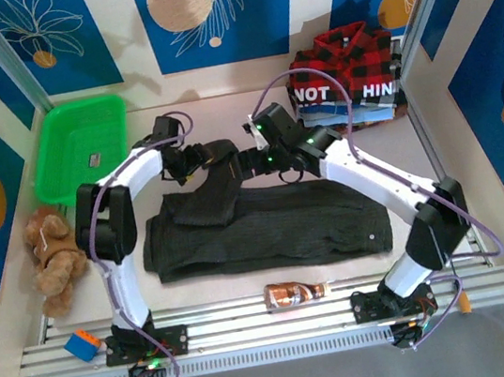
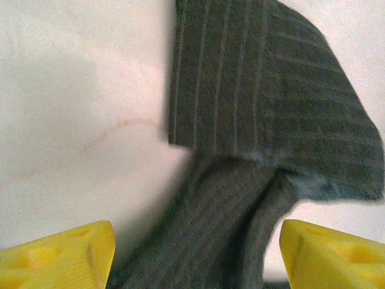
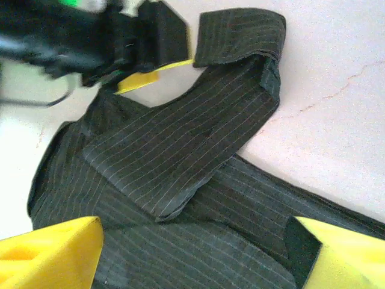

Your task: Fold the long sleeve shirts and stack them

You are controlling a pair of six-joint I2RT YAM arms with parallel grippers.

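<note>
The near corner of the turned-over cuff is outward of my left gripper's fingers and below them. My left gripper should move outward and lower onto that corner next.
A dark charcoal pinstriped shirt lies folded into a long band across the middle of the table. One sleeve is doubled back over its left part. My left gripper hovers at the sleeve's far end; its yellow fingers stand wide apart, open, with the sleeve cloth lying loose between them. My right gripper is just to the right of it, open above the shirt body, and touches nothing. The folded sleeve ends in a turned-over cuff. A red-and-black plaid shirt sits on a pile at the back right.
A green plastic basket stands at the back left. A brown teddy bear lies at the left edge. On the front rail are a brown bottle and a blue-and-orange block. Folded printed cloth lies under the plaid shirt.
</note>
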